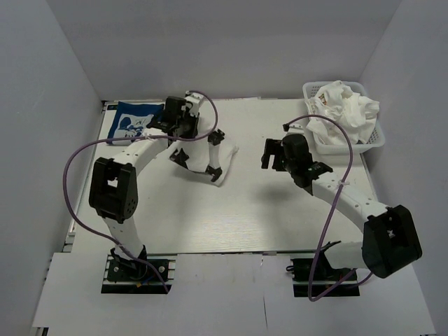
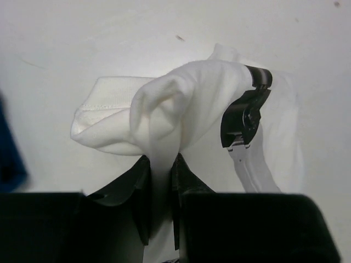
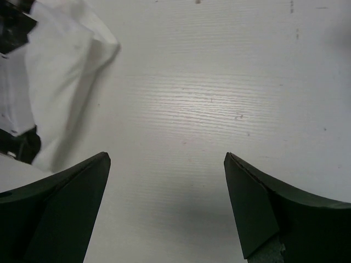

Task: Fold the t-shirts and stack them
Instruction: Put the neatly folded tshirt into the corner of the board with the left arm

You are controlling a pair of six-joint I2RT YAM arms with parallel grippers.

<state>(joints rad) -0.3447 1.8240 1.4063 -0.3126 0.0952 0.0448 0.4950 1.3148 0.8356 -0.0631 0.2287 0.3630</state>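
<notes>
The navy blue t-shirt (image 1: 131, 122) (image 2: 9, 156) lies to the left of my left gripper in the top view, so my left gripper needs to move over it and release the white one.
My left gripper (image 1: 183, 157) is shut on a bunched white t-shirt (image 1: 225, 162) near the middle of the table. In the left wrist view the cloth (image 2: 181, 104) rises out of the closed jaws of my left gripper (image 2: 160, 159) and hangs in a crumpled fold. A navy blue t-shirt with a white print (image 1: 133, 120) lies flat at the back left; its edge shows in the left wrist view (image 2: 8, 156). My right gripper (image 1: 269, 155) is open and empty over bare table, right of the white t-shirt (image 3: 60, 71). Its jaws (image 3: 167, 158) stand wide apart.
A white basket (image 1: 373, 142) at the back right holds crumpled white cloth (image 1: 346, 105). A black and grey print is on the held cloth. White walls close in the table on three sides.
</notes>
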